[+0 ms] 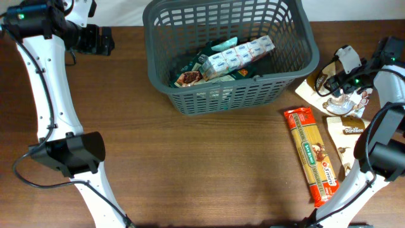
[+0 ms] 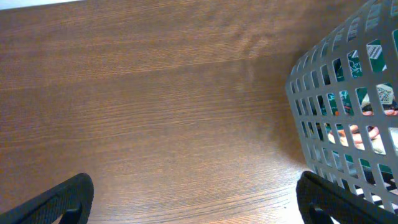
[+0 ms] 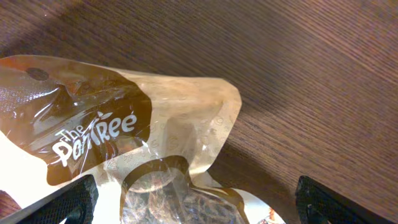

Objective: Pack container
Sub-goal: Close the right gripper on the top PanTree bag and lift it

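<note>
I should next lower my right gripper onto the clear window of the clear-and-brown bag and close it there, because its open fingers are already on either side.
The container, a dark grey lattice basket, stands at the back centre and holds a white multipack of small cartons on top of darker packets. Its slotted wall fills the right side of the left wrist view. My left gripper hovers open over bare table to the left of the basket, with nothing between its fingers. My right gripper is open above a clear-and-brown cookie bag lying to the right of the basket. Its fingertips straddle the bag's lower part.
A long orange spaghetti packet lies lengthwise on the table at the right. A second cookie bag sits beside it, partly under the right arm. The wooden table spreads in front of the basket.
</note>
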Robot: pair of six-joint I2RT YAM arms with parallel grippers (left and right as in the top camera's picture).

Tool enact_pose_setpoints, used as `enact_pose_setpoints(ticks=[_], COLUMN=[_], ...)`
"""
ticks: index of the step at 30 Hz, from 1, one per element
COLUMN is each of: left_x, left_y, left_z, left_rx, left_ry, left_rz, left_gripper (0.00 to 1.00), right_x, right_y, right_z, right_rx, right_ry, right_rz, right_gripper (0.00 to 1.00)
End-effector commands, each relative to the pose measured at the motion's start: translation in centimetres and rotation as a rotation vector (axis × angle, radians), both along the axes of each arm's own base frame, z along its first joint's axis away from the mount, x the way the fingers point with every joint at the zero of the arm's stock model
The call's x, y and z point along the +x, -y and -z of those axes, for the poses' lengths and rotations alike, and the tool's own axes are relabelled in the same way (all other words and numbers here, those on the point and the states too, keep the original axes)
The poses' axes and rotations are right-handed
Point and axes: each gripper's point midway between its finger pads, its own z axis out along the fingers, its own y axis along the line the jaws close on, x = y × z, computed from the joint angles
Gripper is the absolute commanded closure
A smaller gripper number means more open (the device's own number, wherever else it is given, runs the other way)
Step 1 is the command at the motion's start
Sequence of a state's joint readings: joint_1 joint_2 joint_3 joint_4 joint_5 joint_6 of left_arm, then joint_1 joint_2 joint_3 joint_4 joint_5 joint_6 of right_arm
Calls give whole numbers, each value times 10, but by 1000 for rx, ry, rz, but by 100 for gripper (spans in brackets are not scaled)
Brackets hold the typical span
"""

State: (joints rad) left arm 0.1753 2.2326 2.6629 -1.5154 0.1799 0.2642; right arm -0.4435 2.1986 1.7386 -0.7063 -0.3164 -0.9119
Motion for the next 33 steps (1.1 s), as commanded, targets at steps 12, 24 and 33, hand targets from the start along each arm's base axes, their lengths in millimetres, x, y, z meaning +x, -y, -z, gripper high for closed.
enact_pose_setpoints(ticks=[12,24,33], left_x=[2,4,7], left_y=[1,0,0], left_z=[-7,-8,-10], left_rx=[-17,-15,-12], left_ry=[27,35,53], left_rz=[-10,-10,-10], left_gripper=[1,1,1], right_x=[-10,-26,-26], right_y=[-6,-6,-3], right_z=[13,47,47], right_rx=[52,103,112], right_ry=[-65,-162,-164], right_rz=[7,35,56], right_gripper=[1,1,96])
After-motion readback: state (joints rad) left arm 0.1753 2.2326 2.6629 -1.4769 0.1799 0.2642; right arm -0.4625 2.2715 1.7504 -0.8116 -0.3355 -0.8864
